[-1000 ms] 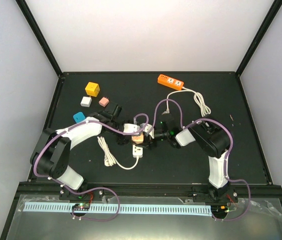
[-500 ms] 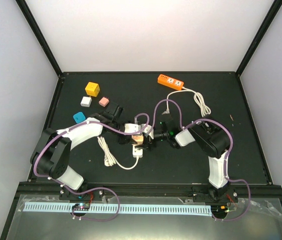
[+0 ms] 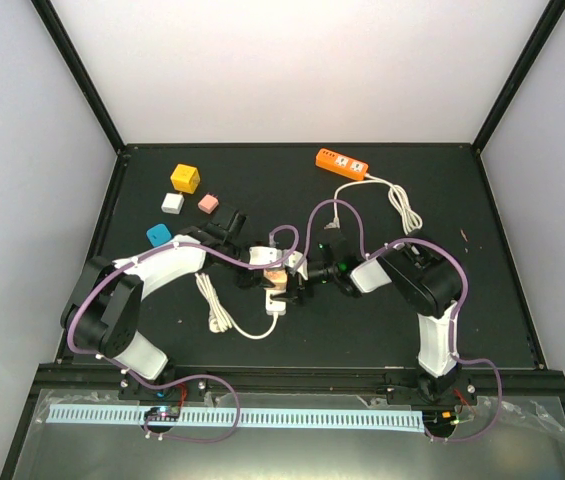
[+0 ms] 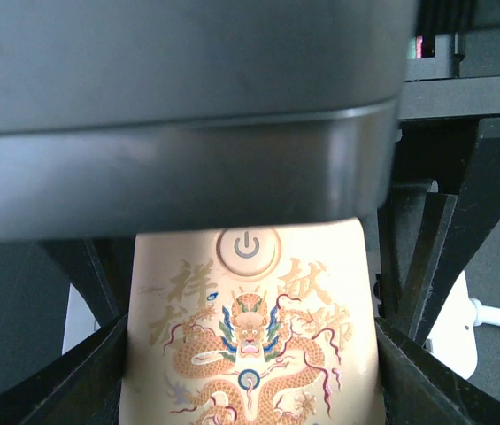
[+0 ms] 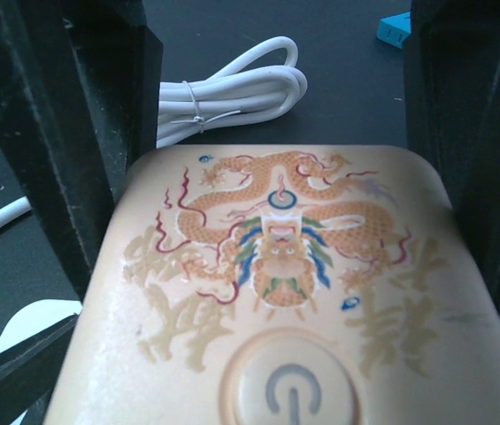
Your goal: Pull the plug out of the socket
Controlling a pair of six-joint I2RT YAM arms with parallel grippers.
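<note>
I should next lift the block (image 3: 277, 273) outward with my left gripper, left in the top view, then lower and release it on bare tabletop (image 3: 191, 220) beside the pink cube.
A beige plug block (image 3: 277, 273) with a dragon print and a power button sits on a long white power strip (image 3: 276, 303) with a white cord. My left gripper (image 3: 265, 262) comes from the left and is shut on the block's sides. In the left wrist view the block (image 4: 250, 336) fills the space between my fingers (image 4: 90, 376). My right gripper (image 3: 300, 284) reaches in from the right and straddles the same block (image 5: 276, 266). Its fingers lie close along the block's sides, and contact is hidden. The white power strip (image 5: 28, 332) peeks out under the block.
A coiled white cord (image 3: 217, 308) lies left of the white power strip, also in the right wrist view (image 5: 232, 93). Yellow (image 3: 185, 179), white (image 3: 172, 202), pink (image 3: 208, 202) and blue (image 3: 158, 234) cubes lie at the back left. An orange power strip (image 3: 343, 163) with its cord lies at the back right.
My right gripper has barely moved but has opened a little wider round the beige block. The block and left gripper have shifted slightly; the white power strip stays on the table.
</note>
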